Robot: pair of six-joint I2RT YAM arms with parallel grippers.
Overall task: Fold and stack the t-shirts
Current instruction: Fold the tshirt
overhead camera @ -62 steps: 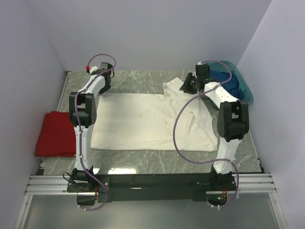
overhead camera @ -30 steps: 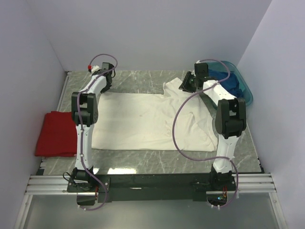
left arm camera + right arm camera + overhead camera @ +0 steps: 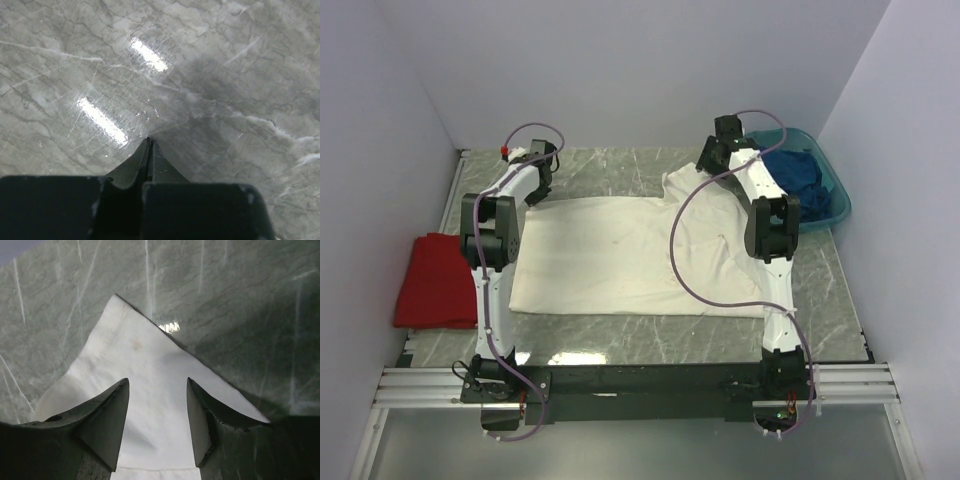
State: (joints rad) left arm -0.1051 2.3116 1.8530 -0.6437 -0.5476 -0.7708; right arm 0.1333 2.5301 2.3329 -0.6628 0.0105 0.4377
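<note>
The cream-white t-shirt's sleeve lies flat below my right gripper's open fingers, so I should move down onto it to pinch a fold.
The cream-white t-shirt (image 3: 630, 255) lies spread flat across the middle of the table. Its far right sleeve (image 3: 150, 385) shows in the right wrist view. My right gripper (image 3: 710, 158) hovers open over that sleeve, jaws apart, empty (image 3: 157, 382). My left gripper (image 3: 532, 160) is shut and empty over bare marble beyond the shirt's far left corner (image 3: 149, 141). The red t-shirt (image 3: 435, 280) lies folded at the left edge. The dark blue t-shirt (image 3: 798, 175) sits crumpled in the teal basin (image 3: 830, 195).
The teal basin stands at the far right corner. White walls close in the table on three sides. The arm bases and a metal rail (image 3: 640, 385) run along the near edge.
My right arm has stretched farther out and swung left, its gripper now over the white shirt's far sleeve. My left gripper has shifted slightly at the far left. The shirt lies as before.
</note>
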